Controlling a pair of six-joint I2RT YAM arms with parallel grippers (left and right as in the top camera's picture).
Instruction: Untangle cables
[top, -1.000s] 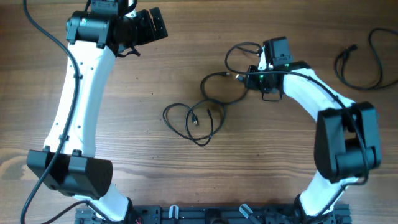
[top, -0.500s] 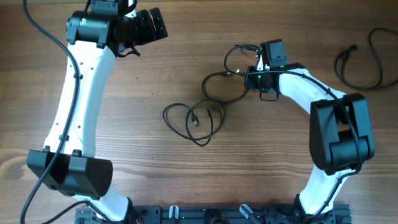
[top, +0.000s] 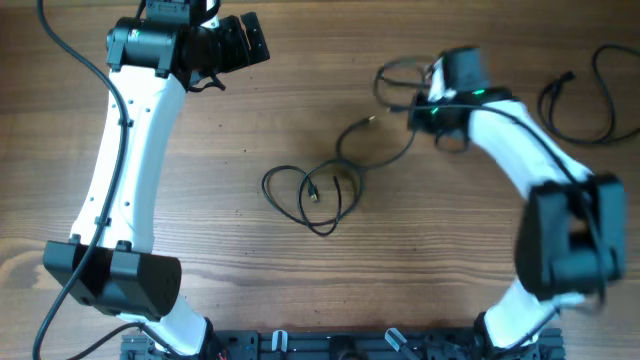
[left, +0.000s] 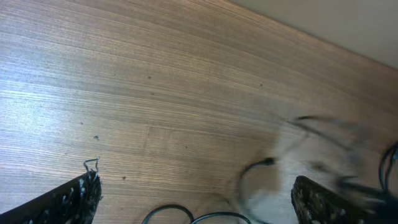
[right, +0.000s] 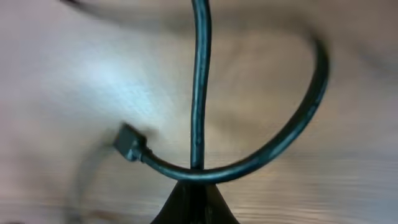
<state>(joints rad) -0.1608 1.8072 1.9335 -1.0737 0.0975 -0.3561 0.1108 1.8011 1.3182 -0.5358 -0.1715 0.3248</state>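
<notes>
The held cable is still trailing to the loops in the middle of the table. My right gripper will swing to the right in the overhead view next, beside the separate looped cable.
Thin black cables lie in loose loops (top: 305, 195) at the table's middle. One cable (top: 385, 160) curves from those loops up to my right gripper (top: 420, 108), which is shut on it. In the right wrist view this cable (right: 198, 93) runs up from the shut jaws (right: 194, 186), crossed by a curved stretch ending in a small plug (right: 127, 144). My left gripper (top: 255, 40) hangs open at the far left, away from the cables. In its wrist view the wide-apart fingers (left: 68, 199) frame cable loops (left: 205, 218) and a plug (left: 268, 162).
A separate black cable (top: 580, 105) lies looped near the table's right edge. The left arm (top: 130, 150) stretches along the left side. The arms' mounting rail (top: 340, 345) runs along the front edge.
My right gripper has closed on the cable and moved up and to the right, dragging the cable's upper loops away from the middle bundle. The left arm has not moved.
</notes>
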